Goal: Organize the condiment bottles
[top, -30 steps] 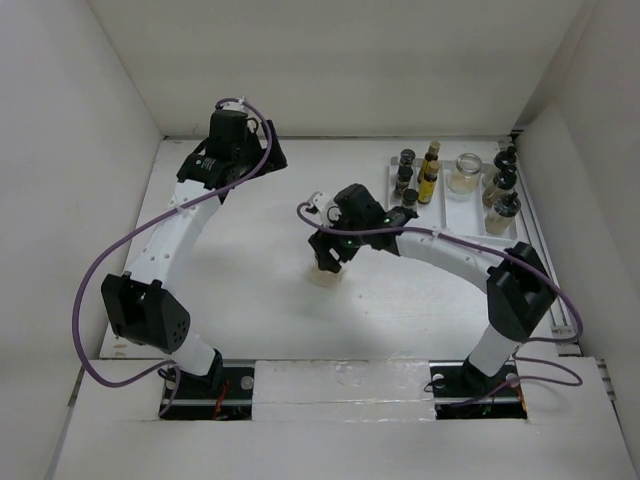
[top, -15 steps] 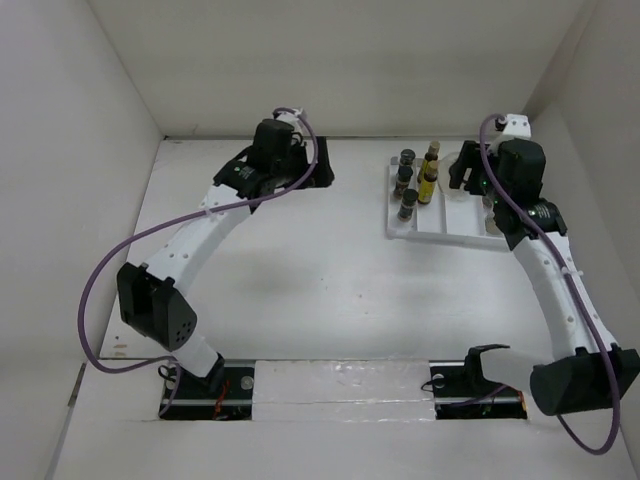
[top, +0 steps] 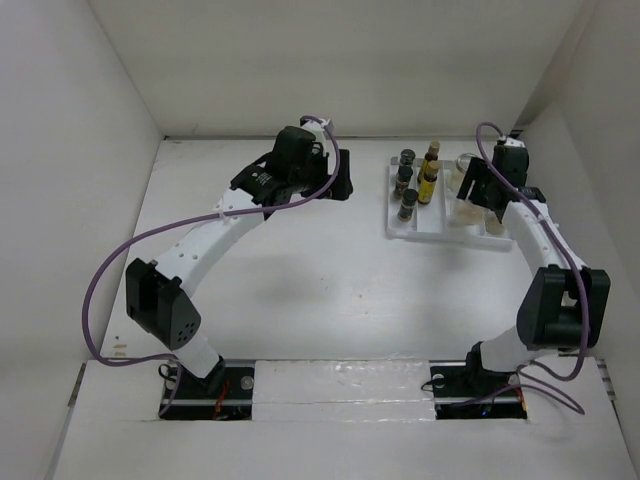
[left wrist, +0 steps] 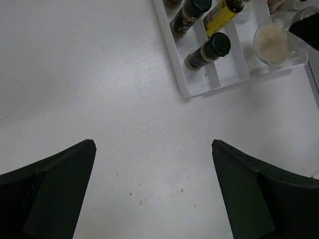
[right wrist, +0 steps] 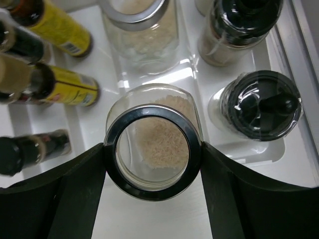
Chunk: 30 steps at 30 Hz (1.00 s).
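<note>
My right gripper moves down over the compartment's free near end [top: 466, 229] next and releases the grain jar there. This is because the second clear jar stands in the compartment's far part.
My right gripper [right wrist: 153, 147] is shut on a clear silver-lidded jar [right wrist: 159, 139] of pale grains, holding it by the lid over the near end of a compartment of the white tray [top: 450, 230]. A second clear jar [right wrist: 144, 25] stands behind it. Two cream-filled black-capped bottles [right wrist: 261, 112] stand to its right. Amber yellow-labelled bottles [right wrist: 65, 84] and a dark spice jar [right wrist: 30, 147] are to its left. My left gripper [left wrist: 153, 144] is open and empty above bare table, left of the tray [left wrist: 199, 87].
White walls enclose the table on the left, back and right. The tray sits at the back right, close to the right wall. The left arm [top: 220, 220] arches over the table's middle left.
My right arm has swung from the table's centre, where a jar stood, to the tray at the back right, and the centre jar is gone. My left gripper has moved right toward the tray.
</note>
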### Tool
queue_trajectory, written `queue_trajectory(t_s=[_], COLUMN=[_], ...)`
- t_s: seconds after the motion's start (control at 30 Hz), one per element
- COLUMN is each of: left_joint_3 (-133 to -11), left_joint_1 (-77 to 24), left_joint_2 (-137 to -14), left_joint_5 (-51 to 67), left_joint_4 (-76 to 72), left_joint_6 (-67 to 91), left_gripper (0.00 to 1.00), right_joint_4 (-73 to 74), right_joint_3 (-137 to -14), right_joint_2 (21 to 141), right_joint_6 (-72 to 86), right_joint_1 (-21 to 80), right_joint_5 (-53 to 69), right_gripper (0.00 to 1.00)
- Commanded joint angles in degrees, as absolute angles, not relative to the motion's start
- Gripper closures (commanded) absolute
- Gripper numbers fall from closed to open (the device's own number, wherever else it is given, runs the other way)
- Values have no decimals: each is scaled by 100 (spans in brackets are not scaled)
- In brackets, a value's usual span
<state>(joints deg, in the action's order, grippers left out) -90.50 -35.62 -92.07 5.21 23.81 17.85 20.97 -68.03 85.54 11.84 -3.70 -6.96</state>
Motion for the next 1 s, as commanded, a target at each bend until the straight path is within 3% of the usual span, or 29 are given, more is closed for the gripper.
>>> queue_trajectory(t_s=[0.0, 0.23, 0.3, 0.4, 0.47, 0.73, 0.97], left_joint_3=[-9123, -9018, -9018, -8965, -8965, -9070, -9123], left_joint_1=[-3560, -3560, -3560, -3560, -3560, -3507, -3305], left_joint_2=[-9001, -9000, -9000, -8878, -8807, -8149, -7533], left_joint_5=[554, 554, 492, 492, 431, -263, -694], left_joint_4=[2188, 2188, 2188, 2136, 2136, 2083, 1907], left_joint_6=[1705, 1758, 1811, 1811, 1811, 1924, 2328], left_gripper=[0, 0, 0, 0, 0, 0, 0], right_joint_4=[1213, 1187, 1134, 1308, 1467, 2293, 1811], right_joint_3=[-6969, -7277, -7338, -7522, -7628, -7849, -7260], right_joint_2=[8753, 9597, 9685, 9686, 9546, 7939, 5776], right_joint_6=[1187, 993, 932, 932, 993, 993, 940], right_joint_1=[-500, -562, -562, -562, -510, 297, 1527], right_joint_5=[-835, -694, -694, -694, -694, -835, -317], right_gripper=[50, 43, 33, 6, 0, 0, 0])
